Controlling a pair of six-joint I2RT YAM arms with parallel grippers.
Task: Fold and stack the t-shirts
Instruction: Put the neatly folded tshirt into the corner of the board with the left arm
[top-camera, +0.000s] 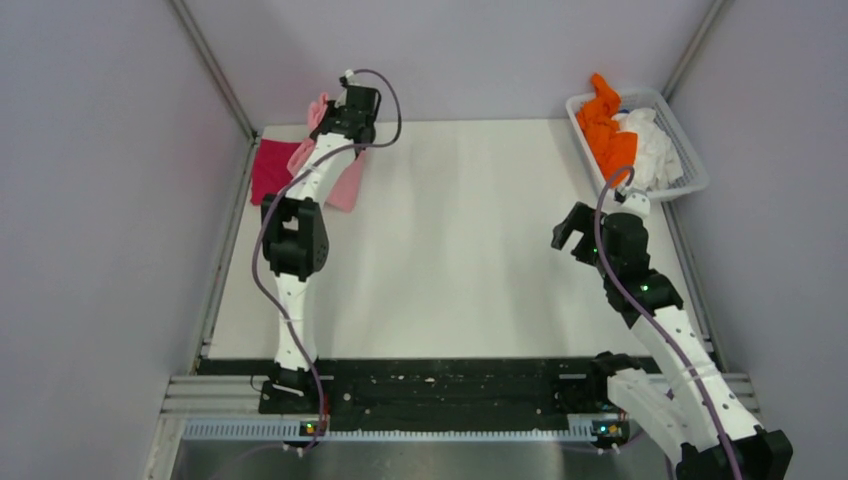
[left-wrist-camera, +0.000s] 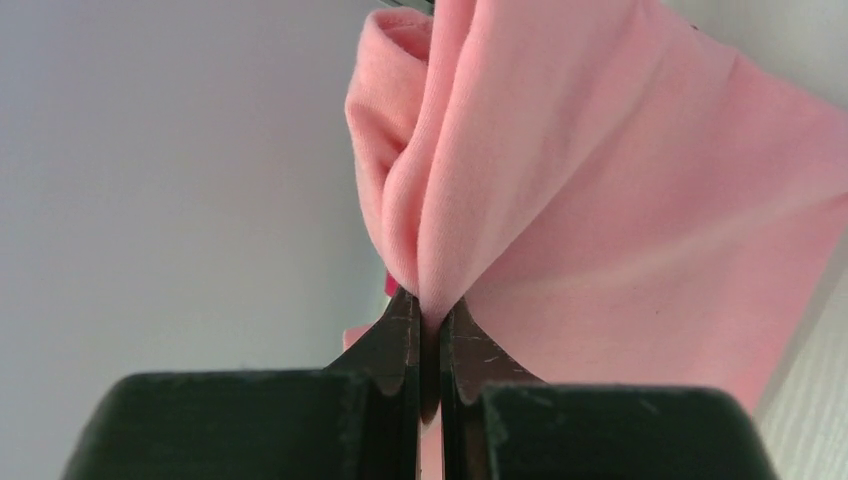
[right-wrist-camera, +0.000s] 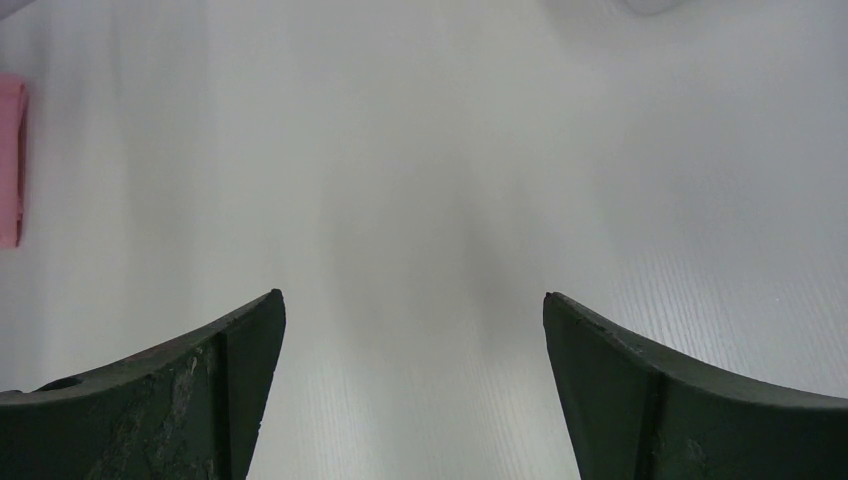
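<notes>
My left gripper lifts and shifts to the left in the top view next, then lowers over the magenta-red t-shirt (top-camera: 268, 172), because the pink one sits partly off it.
My left gripper (top-camera: 325, 112) is at the far left corner of the table, shut on a pinched fold of the light pink t-shirt (top-camera: 345, 180). In the left wrist view the pink t-shirt (left-wrist-camera: 600, 200) rises in bunched folds from between my closed fingertips (left-wrist-camera: 432, 310). Under and beside it lies the magenta-red t-shirt (top-camera: 268, 172), flat on the table. An orange t-shirt (top-camera: 608, 128) and a white t-shirt (top-camera: 655, 145) are heaped in the basket. My right gripper (top-camera: 568, 232) hovers open over the bare table at the right, its fingers (right-wrist-camera: 240, 350) wide apart and empty.
The white slatted basket (top-camera: 690, 175) stands at the far right corner against the enclosure wall. Grey walls and metal frame posts close in the table on the left, right and back. A strip of pink cloth (right-wrist-camera: 10, 160) shows at the left edge of the right wrist view.
</notes>
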